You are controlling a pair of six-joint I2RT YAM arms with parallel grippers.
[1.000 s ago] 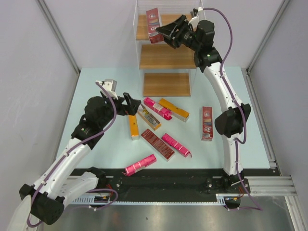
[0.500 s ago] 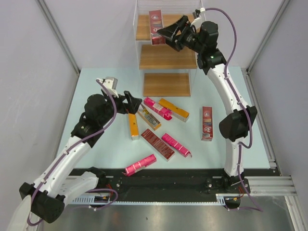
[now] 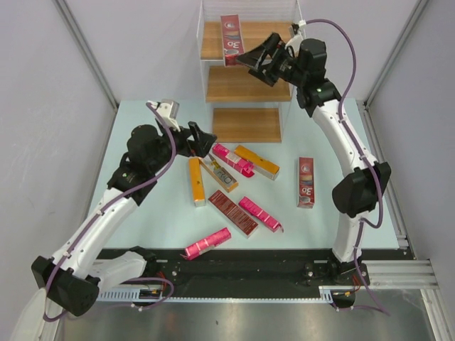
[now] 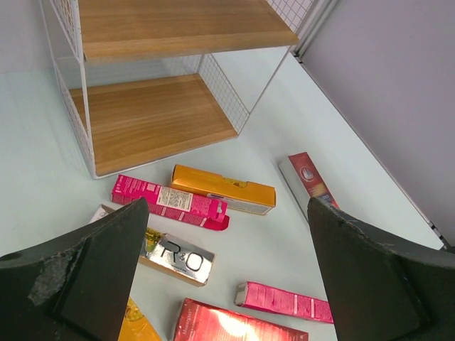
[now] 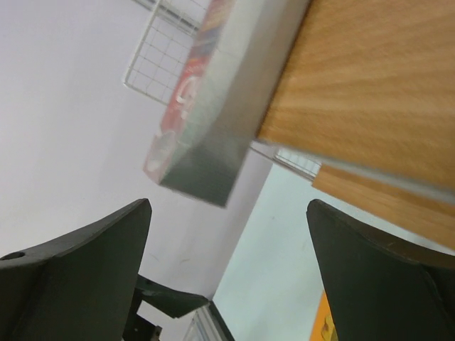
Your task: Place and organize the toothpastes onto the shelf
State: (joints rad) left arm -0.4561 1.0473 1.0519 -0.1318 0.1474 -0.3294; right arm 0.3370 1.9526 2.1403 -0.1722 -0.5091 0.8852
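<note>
Next, my right gripper moves back and down onto the lone dark red carton's near end (image 3: 306, 195). That end lies below it and to its right in the top view.
The shelf (image 3: 245, 84) stands at the back, with a dark red toothpaste carton (image 3: 230, 40) on its top board. My right gripper (image 3: 257, 60) hangs open just right of that carton, apart from it. The right wrist view shows the carton (image 5: 206, 106) overhanging the board's (image 5: 370, 92) edge beyond the open right gripper (image 5: 227, 206). My left gripper (image 3: 206, 142) is open above the loose toothpastes on the table. Below the left gripper (image 4: 227, 213) lie a pink carton (image 4: 169, 202), an orange one (image 4: 224, 190) and a silver one (image 4: 174, 257).
More cartons lie on the pale blue table: orange (image 3: 196, 181), dark red (image 3: 232, 212), pink (image 3: 259, 214), pink (image 3: 207, 243) near the front rail, and dark red (image 3: 306, 182) alone at the right. Grey walls close both sides.
My right gripper opened, let go of the dark red carton on the top board and drew back to the right. The left arm reached a little further towards the shelf.
</note>
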